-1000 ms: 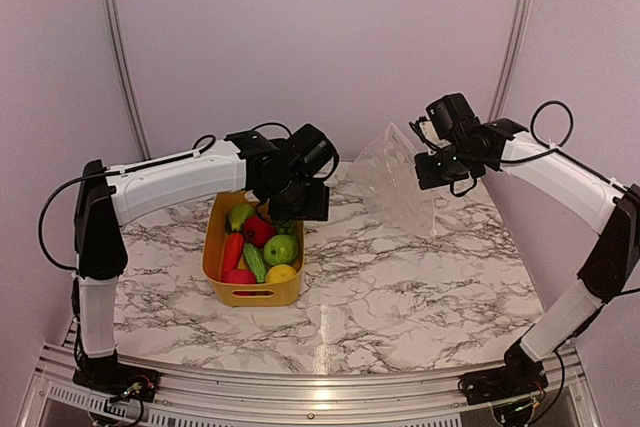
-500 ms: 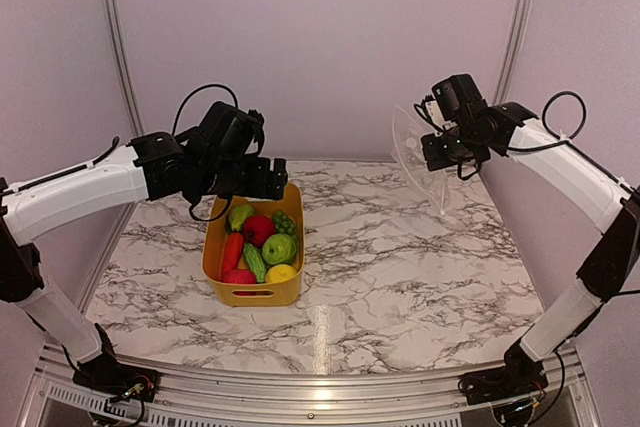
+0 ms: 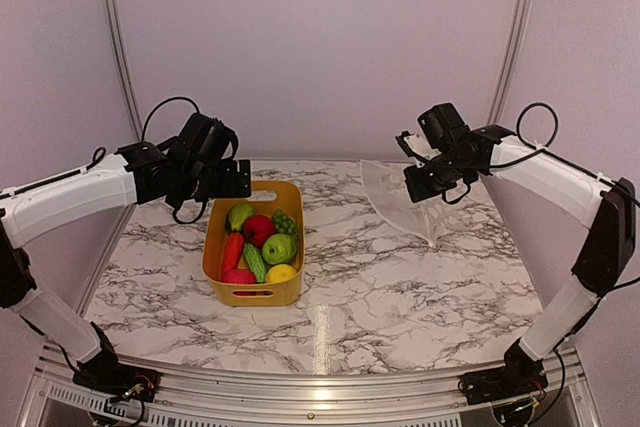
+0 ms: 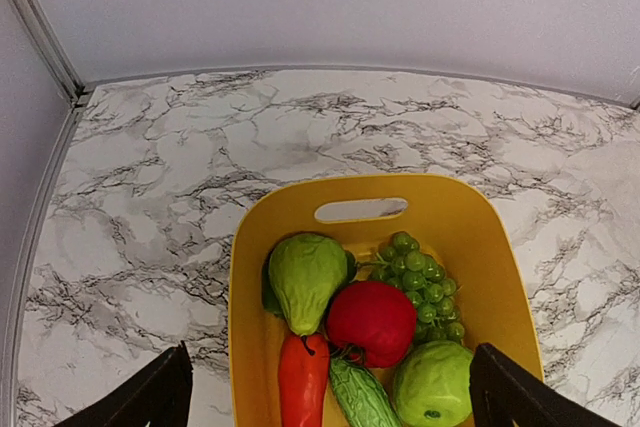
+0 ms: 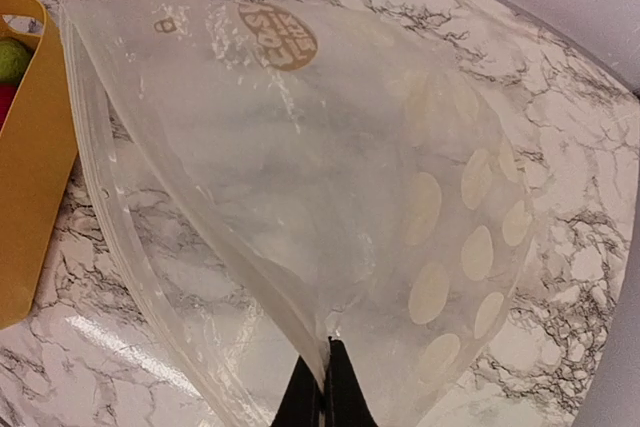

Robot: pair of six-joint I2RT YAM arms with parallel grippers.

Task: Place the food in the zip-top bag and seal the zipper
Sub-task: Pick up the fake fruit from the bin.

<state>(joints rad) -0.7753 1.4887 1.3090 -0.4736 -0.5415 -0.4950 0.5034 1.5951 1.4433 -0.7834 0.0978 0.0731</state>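
My left gripper lowers to the right in the top view next and closes around the green apple (image 3: 280, 248) (image 4: 432, 387), since the apple's rounded top lies uncovered.
The food lies in a yellow bin (image 3: 256, 294): red apple (image 4: 372, 319), green apple (image 4: 432, 387), grapes (image 4: 425, 282), a green pear-shaped fruit (image 4: 305, 277), orange-red carrot (image 4: 302, 387), cucumber (image 4: 360, 399) and lemon (image 3: 281, 273). My left gripper (image 3: 226, 179) hangs open and empty above the bin's back left end; its fingertips (image 4: 150, 399) frame the bin. My right gripper (image 3: 420, 183) is shut on a fold of the clear dotted zip-top bag (image 3: 398, 199), whose lower part rests on the table. In the right wrist view the pinch (image 5: 325, 387) is on the bag (image 5: 330, 147), and the zipper strip (image 5: 100, 187) runs along its left edge.
The bin also shows at the left edge of the right wrist view (image 5: 25, 177), close to the bag's mouth. Marble tabletop (image 3: 400, 277) lies in front of the bag and the bin. Pink walls stand behind and at both sides.
My left arm has pulled back and left from over the bin's rear. My right gripper has come down and slightly left with the bag, which now drapes onto the table.
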